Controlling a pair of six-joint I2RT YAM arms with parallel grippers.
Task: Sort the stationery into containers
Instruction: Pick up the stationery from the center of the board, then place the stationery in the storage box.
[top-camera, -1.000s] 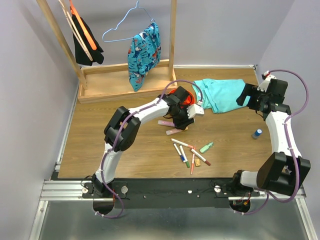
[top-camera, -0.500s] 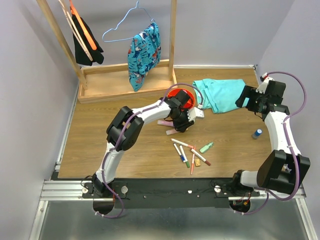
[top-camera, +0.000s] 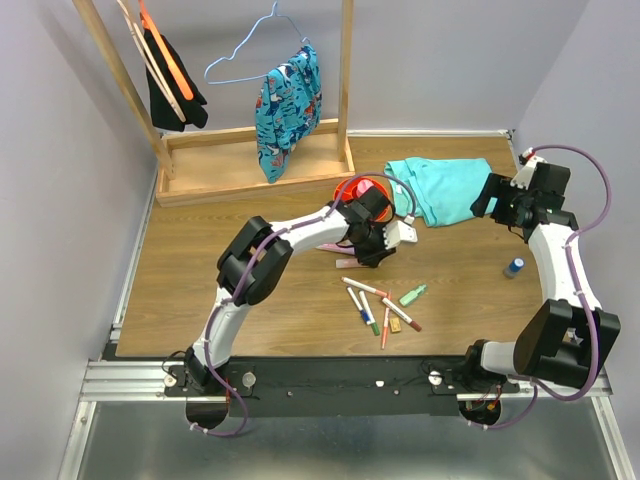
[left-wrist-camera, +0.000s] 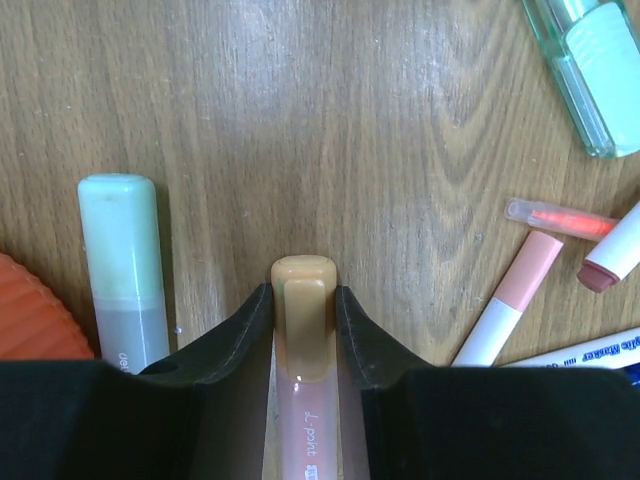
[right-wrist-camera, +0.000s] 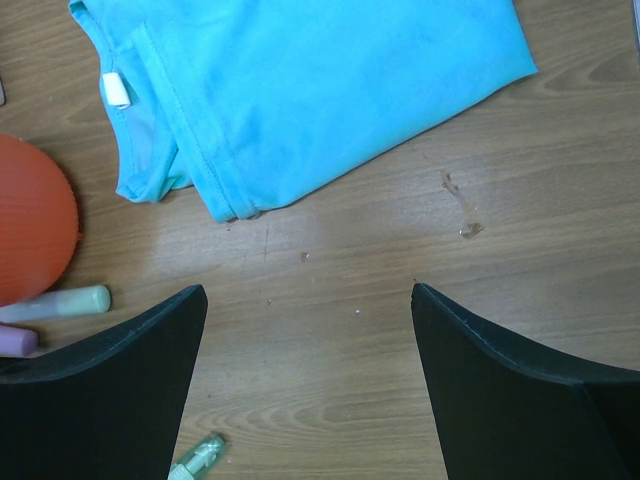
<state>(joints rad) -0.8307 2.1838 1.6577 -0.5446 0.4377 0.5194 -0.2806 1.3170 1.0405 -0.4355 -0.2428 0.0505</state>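
Observation:
I will next lift the highlighter with my left gripper above the rim of the orange-red bowl (top-camera: 352, 189) (left-wrist-camera: 28, 318) and move outward. Then I will tilt the highlighter upright and lower it inside to release it.
My left gripper (top-camera: 368, 254) is down at the table, shut on a peach-pink highlighter (left-wrist-camera: 303, 330) with a tan cap, held lengthwise between the jaws. A pale green highlighter (left-wrist-camera: 124, 262) lies just left of it, beside the orange-red bowl (left-wrist-camera: 28, 318). In the top view the bowl (top-camera: 352, 189) is mostly hidden behind the left wrist. Thin white pens (top-camera: 372, 303) and a green bottle (top-camera: 413, 294) lie in front. My right gripper (right-wrist-camera: 310, 300) is open and empty above bare wood, right of the bowl (right-wrist-camera: 30, 220).
A folded teal shirt (top-camera: 445, 188) lies at the back right, just beyond the right gripper. A small blue bottle (top-camera: 513, 267) stands near the right edge. A wooden rack base (top-camera: 250, 165) with hanging clothes stands at the back.
My left gripper has dropped from the bowl's front edge to the table and closed around the peach-pink highlighter. The right arm has barely moved.

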